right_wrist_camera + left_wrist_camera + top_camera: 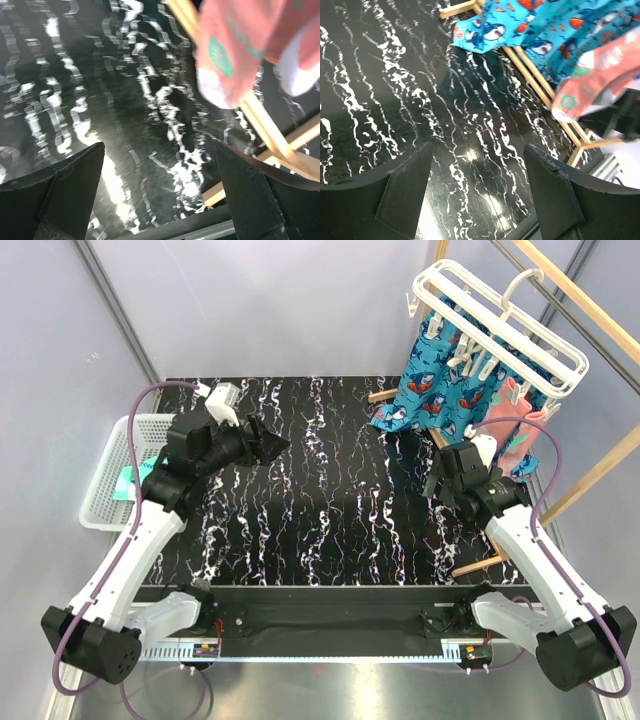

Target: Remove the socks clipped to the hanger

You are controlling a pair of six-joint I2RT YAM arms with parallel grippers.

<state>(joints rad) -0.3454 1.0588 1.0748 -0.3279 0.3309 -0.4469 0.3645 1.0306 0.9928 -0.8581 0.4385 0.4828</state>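
I need to move my right gripper outward toward the salmon-pink sock (515,425) next. Then I should bring its open fingers around the sock's hanging lower part just beyond them.
The white plastic hanger (500,325) hangs at the back right from a wooden frame. A bright blue shark-print cloth (430,390) (540,25) dangles from its clips down to the table. A salmon-pink sock (515,425) (600,75) (240,45) hangs to its right. My left gripper (277,445) (477,185) is open and empty above the table's left-middle, pointing toward the cloth. My right gripper (438,478) (160,185) is open wide and empty, low over the table just in front of the pink sock.
A white mesh basket (100,502) sits off the table's left edge with a mint-green item (130,480) inside. Light wooden frame bars (590,310) (535,75) (265,125) stand around and beneath the hanger on the right. The tabletop (330,500) is black marble.
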